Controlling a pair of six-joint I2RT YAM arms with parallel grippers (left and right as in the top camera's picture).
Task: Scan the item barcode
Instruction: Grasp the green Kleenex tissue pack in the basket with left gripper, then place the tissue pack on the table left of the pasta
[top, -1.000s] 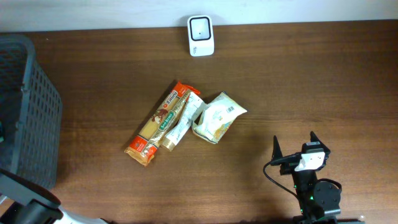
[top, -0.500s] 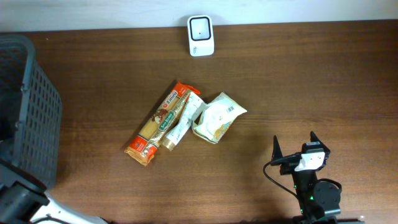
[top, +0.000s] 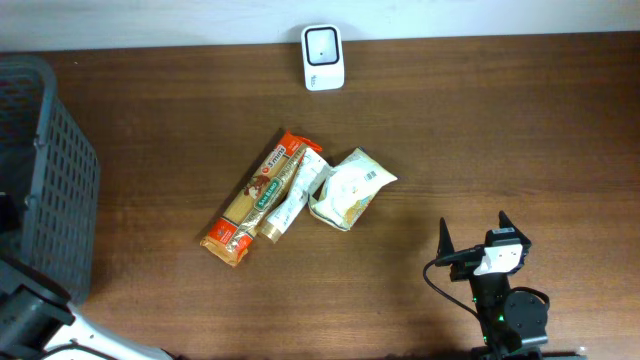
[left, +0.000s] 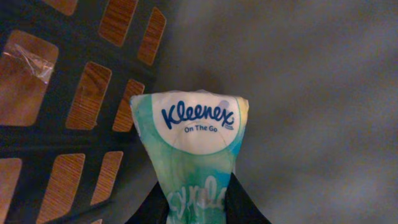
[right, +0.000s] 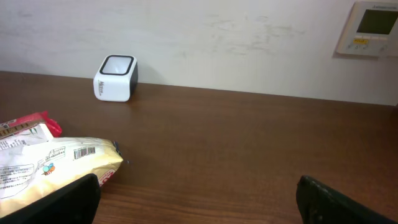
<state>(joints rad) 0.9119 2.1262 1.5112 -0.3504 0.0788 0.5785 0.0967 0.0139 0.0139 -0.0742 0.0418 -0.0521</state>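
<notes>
I should next lift my left gripper out of the basket, lower it to the tabletop beside the pasta pack and let go there, because that spot is bare.
In the left wrist view a green and white Kleenex tissue pack (left: 198, 134) stands upright between my left gripper's (left: 198, 200) black fingers, which are shut on its lower end. It hangs inside the dark plastic basket (left: 74, 162); the side facing the camera shows no barcode. The white barcode scanner (top: 323, 57) stands at the table's far edge, also in the right wrist view (right: 115, 78). My right gripper (top: 476, 236) rests open and empty at the front right, with its fingers spread wide (right: 199, 205).
A pasta pack (top: 255, 200), a tube (top: 295, 195) and a white-green pouch (top: 350, 187) lie together mid-table. A packet with a barcode (right: 56, 165) lies ahead left of the right gripper. The grey basket (top: 40, 170) fills the left edge. A wall control panel (right: 373, 25) hangs at the back right.
The left arm at the lower left corner has shifted slightly. The right arm and the items on the table have not moved.
</notes>
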